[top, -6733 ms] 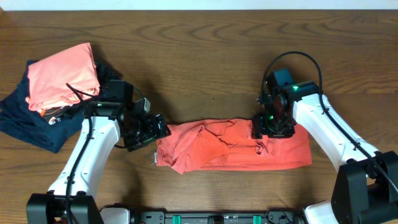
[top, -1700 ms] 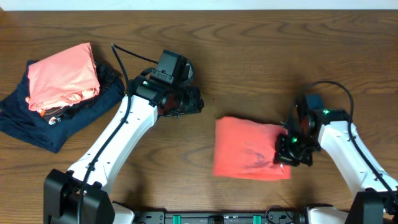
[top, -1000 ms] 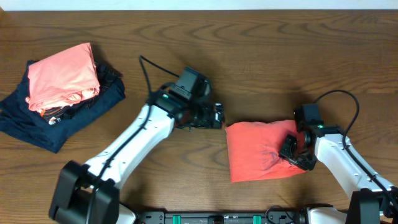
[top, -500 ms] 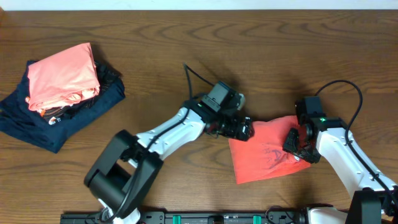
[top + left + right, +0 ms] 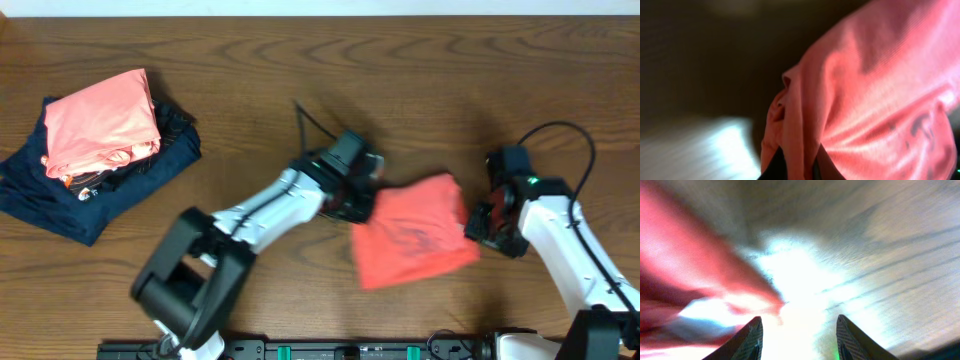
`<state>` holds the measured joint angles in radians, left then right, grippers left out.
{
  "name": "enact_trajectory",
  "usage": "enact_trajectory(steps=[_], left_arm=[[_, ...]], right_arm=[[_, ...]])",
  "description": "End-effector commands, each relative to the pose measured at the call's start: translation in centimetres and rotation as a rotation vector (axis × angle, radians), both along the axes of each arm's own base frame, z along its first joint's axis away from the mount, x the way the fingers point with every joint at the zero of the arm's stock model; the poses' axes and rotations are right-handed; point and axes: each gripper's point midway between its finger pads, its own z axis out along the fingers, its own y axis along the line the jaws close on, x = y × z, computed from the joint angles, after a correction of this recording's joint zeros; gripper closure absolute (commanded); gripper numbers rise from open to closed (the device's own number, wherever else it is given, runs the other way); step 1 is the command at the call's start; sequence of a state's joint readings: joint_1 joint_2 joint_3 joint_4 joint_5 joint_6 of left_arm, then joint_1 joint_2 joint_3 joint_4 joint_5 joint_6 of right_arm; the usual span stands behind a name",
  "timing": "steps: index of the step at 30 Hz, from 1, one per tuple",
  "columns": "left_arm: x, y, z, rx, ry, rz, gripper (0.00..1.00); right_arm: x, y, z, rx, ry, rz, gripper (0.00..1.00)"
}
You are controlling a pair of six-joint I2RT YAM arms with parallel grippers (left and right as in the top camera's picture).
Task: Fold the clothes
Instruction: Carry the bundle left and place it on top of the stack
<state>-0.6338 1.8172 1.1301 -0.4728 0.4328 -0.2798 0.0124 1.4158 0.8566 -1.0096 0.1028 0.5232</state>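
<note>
I need to lift the fold with my left gripper next, carry it onto the salmon-pink folded garment [image 5: 103, 123] and let it go. That pile lies to the left of my left gripper in the overhead view.
The clothes, a red-orange T-shirt [image 5: 415, 235] folded into a small packet, lie right of the table's middle. My left gripper [image 5: 362, 203] is at the packet's left edge. The left wrist view shows it [image 5: 796, 167] shut on a fold of the shirt [image 5: 875, 95], red cloth pinched between the dark fingers. My right gripper [image 5: 488, 222] sits just off the packet's right edge. In the right wrist view it [image 5: 799, 336] is open with bare table between its fingers, and the shirt [image 5: 685, 265] lies blurred ahead to the left.
At the far left a paler salmon-pink folded garment [image 5: 100, 120] rests on a dark navy garment [image 5: 55, 205]. The left arm stretches across the table's middle, and a black cable [image 5: 305, 120] loops behind it.
My left gripper has shut on the shirt's left edge, and the packet has slid a little to the left. The right gripper has come off the cloth and now stands beside it.
</note>
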Motion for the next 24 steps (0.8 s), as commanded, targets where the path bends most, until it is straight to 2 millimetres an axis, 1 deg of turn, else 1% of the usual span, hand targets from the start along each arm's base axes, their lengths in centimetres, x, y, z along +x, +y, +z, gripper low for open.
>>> enact_trajectory(steps=[1, 4, 6, 7, 8, 9, 11, 13, 14, 16, 17, 18, 20, 22, 24], left_arm=[[7.6, 7.3, 5.1, 0.199, -0.297, 0.136, 0.94], [11.1, 14.1, 9.4, 0.334, -0.434, 0.257, 0.94], [13.1, 18.8, 12.8, 0.407, -0.527, 0.350, 0.94], [14.0, 21.5, 14.8, 0.439, -0.580, 0.414, 0.94], [14.4, 23.1, 16.1, 0.452, -0.608, 0.450, 0.94], [14.9, 25.5, 17.8, 0.469, -0.641, 0.507, 0.94], [15.6, 29.7, 20.5, 0.480, -0.693, 0.627, 0.94], [15.9, 33.8, 22.5, 0.497, -0.735, 0.736, 0.94], [15.8, 35.7, 23.0, 0.508, -0.745, 0.781, 0.94], [15.2, 39.6, 23.2, 0.539, -0.737, 0.873, 0.94], [14.7, 41.3, 22.9, 0.549, -0.720, 0.922, 0.94], [13.9, 43.4, 22.3, 0.554, -0.688, 0.998, 0.94], [12.5, 46.3, 21.0, 0.549, -0.624, 1.120, 0.94], [11.1, 48.5, 19.3, 0.543, -0.548, 1.219, 0.94], [10.0, 49.8, 17.7, 0.546, -0.474, 1.282, 0.92]], right_arm=[[2.2, -1.2, 3.5, -0.028, -0.089, 0.019, 0.53], [3.1, -1.5, 5.7, -0.030, -0.130, 0.039, 0.54], [3.4, -1.4, 6.6, -0.030, -0.149, 0.051, 0.54], [3.5, -1.4, 6.9, -0.030, -0.156, 0.051, 0.54], [3.5, -1.4, 7.1, -0.027, -0.163, 0.052, 0.54], [3.5, -1.3, 7.2, -0.022, -0.169, 0.052, 0.53], [3.5, -1.0, 7.2, -0.008, -0.171, 0.053, 0.54], [3.6, -0.8, 7.2, 0.007, -0.173, 0.055, 0.53], [3.6, -0.7, 7.2, 0.014, -0.173, 0.056, 0.53], [3.6, -0.6, 7.2, 0.017, -0.173, 0.060, 0.54], [3.6, -0.6, 7.2, 0.017, -0.172, 0.067, 0.54], [3.6, -0.6, 7.2, 0.016, -0.172, 0.071, 0.54], [3.6, -0.6, 7.2, 0.016, -0.172, 0.078, 0.54], [3.7, -0.6, 7.2, 0.015, -0.175, 0.078, 0.54], [3.7, -0.6, 7.2, 0.015, -0.179, 0.078, 0.54]])
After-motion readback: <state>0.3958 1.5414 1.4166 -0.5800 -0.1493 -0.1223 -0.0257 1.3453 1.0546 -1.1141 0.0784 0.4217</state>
